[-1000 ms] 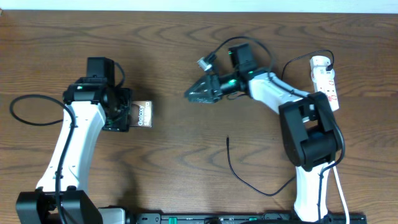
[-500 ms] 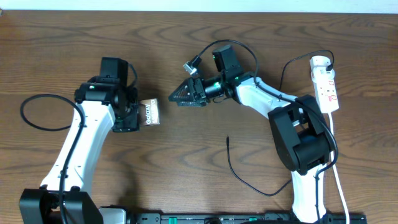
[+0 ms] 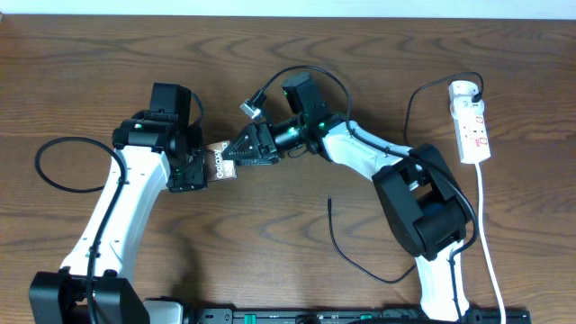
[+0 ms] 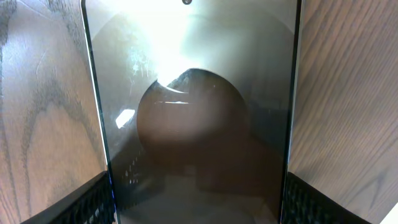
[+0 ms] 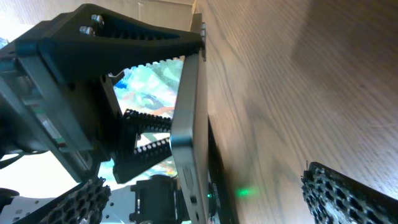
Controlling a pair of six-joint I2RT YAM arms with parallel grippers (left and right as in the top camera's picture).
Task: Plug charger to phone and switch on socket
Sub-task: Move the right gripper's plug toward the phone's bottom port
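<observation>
My right gripper moves farther over the phone's loose end next, toward the left in the overhead view, and closes. Its spread fingers are on either side of the phone.
The phone is held off the table by my left gripper, which is shut on its two long edges. In the left wrist view the phone's glossy dark face fills the frame between my left fingers. My right gripper is open, with the phone's free end between its fingers. The right wrist view shows the phone edge-on between those spread fingers. The charger cable lies on the table with its plug tip free. The socket lies at the far right.
The socket's white cord runs down the right side past the right arm's base. A thin black cable arcs from the socket's top end. A black cable loop lies left of the left arm. The table is dark wood.
My right gripper has swept left across the table to the phone's end. My left gripper has carried the phone a little to the right.
</observation>
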